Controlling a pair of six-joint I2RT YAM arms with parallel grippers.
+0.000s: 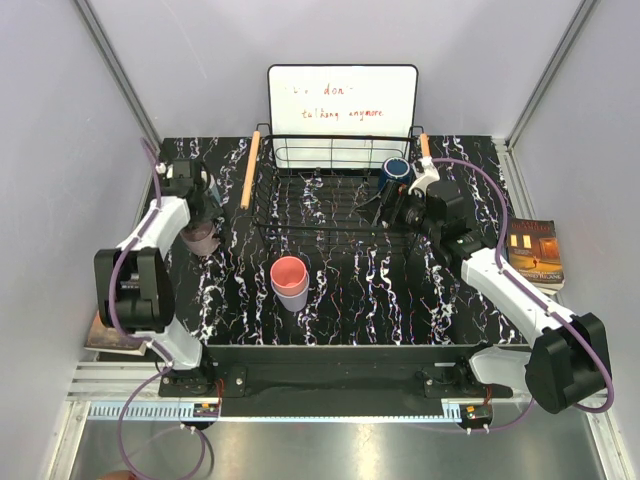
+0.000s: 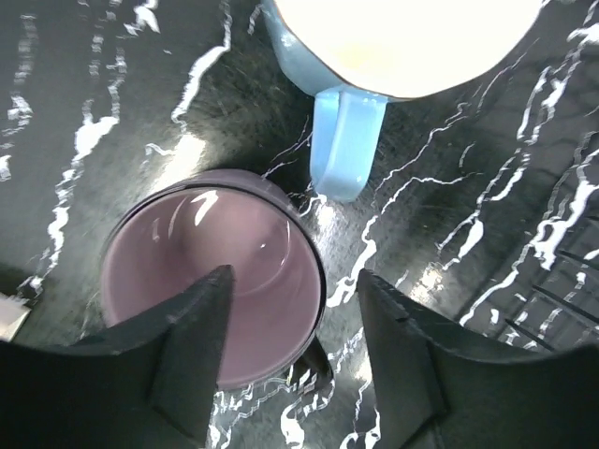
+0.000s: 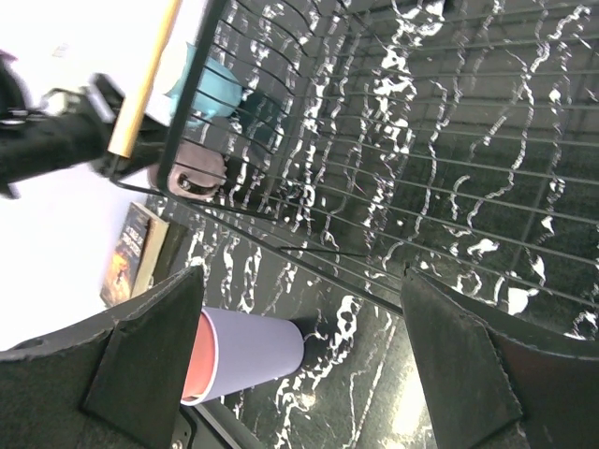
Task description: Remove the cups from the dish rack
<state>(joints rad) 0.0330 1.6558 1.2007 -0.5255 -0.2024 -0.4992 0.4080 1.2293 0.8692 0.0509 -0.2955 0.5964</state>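
The open fingers point across the rack (image 1: pixel 330 195), so I will move my right gripper outward and turn it to get onto the near side of the navy cup (image 1: pixel 396 170).
The black wire dish rack (image 1: pixel 330 195) stands at the back middle, with a dark navy cup (image 1: pixel 396 170) in its right end. My right gripper (image 1: pixel 392 208) hangs open just in front of that cup, nothing between its fingers (image 3: pixel 150 355). A salmon cup nested in a lavender cup (image 1: pixel 289 281) stands on the table before the rack. Left of the rack, my left gripper (image 2: pixel 295 281) is open astride the right rim of the upright mauve cup (image 2: pixel 211 271), one finger above its inside, the other outside and clear. The light blue cup (image 2: pixel 374 47) stands right behind it.
A white board with writing (image 1: pixel 342 100) leans behind the rack. One book (image 1: pixel 535 250) lies off the mat's right edge and another (image 1: pixel 105 335) off its front left. The rack's wooden handles (image 1: pixel 250 170) stick out at both sides.
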